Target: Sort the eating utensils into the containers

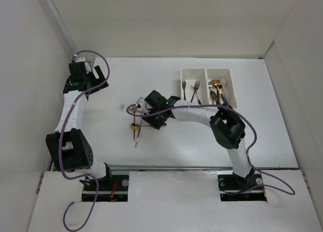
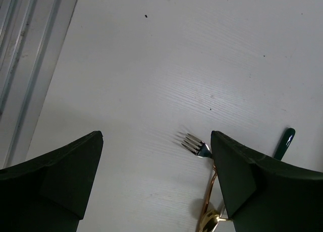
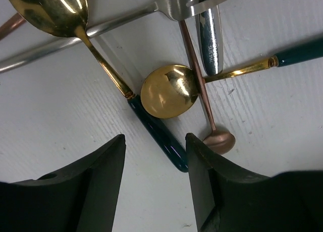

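Observation:
My empty left gripper moves back, across and down onto the copper fork's neck (image 1: 134, 114) (image 2: 214, 175) next. The neck lies below it and to its right in the top view.
Several eating utensils lie in a crossed pile (image 1: 136, 125) left of the table's middle. In the right wrist view I see a gold spoon with a dark green handle (image 3: 157, 136), a second gold spoon bowl (image 3: 169, 91), a copper spoon (image 3: 218, 141) and a silver fork (image 3: 211, 38). My right gripper (image 3: 154, 137) is open just over the pile, with the green handle's end between the jaws; it also shows in the top view (image 1: 149, 117). My left gripper (image 1: 102, 78) is open and empty at the far left. The white containers (image 1: 206, 70) hold forks (image 1: 196, 91) and spoons (image 1: 217, 91).
The left wrist view shows the left gripper (image 2: 156, 136) over bare table, with a silver fork's tines (image 2: 194, 143), a gold spoon bowl (image 2: 209, 223) and a green handle tip (image 2: 285, 141) to its right. White walls enclose the table on three sides.

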{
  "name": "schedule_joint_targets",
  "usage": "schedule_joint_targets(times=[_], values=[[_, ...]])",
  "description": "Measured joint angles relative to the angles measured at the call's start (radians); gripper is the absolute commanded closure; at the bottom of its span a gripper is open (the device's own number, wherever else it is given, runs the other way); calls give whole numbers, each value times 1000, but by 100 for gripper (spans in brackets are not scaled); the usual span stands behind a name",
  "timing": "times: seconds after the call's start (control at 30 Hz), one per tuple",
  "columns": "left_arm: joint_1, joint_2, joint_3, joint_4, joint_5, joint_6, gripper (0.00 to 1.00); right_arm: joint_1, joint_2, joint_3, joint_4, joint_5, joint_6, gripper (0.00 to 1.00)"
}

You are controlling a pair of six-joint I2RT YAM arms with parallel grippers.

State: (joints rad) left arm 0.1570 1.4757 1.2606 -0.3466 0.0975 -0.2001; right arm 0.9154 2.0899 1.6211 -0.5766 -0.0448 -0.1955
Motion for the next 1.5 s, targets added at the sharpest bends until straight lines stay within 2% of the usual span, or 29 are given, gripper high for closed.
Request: schedule_joint_targets(times=[0.23,0.37,0.4,0.47,0.5,0.57,0.8,0.97,1.2,1.33,1.4,1.5], values=[[2,0,-4,2,3,-4,14,-3,25,-35,16,-5,9,44],[2,0,-4,5,5,-4,14,-4,30,-39,35,-12,19,51],[2,0,-4,5,5,-4,14,-4,31,-39,38,-13,20,64],[2,0,-4,6,5,-4,14,-2,31,-39,47,-15,24,78],[2,0,-4,6,5,-4,14,-1,31,-40,52,-16,26,91],[2,0,-4,6,5,-4,14,5,31,-43,64,-13,29,99],[7,0,-10,8,8,-4,14,34,16,-72,98,1,1,100],[8,0,-10,11,8,-5,14,48,-30,-101,53,-32,-39,100],[8,0,-10,13,11,-6,14,36,-258,-108,17,-84,-68,100],[8,0,-10,13,12,-8,14,-89,-388,-106,90,-112,26,100],[8,0,-10,13,12,-7,14,-218,-428,-111,146,-89,96,100],[8,1,-10,13,12,-8,14,-438,-453,-129,217,43,181,100]])
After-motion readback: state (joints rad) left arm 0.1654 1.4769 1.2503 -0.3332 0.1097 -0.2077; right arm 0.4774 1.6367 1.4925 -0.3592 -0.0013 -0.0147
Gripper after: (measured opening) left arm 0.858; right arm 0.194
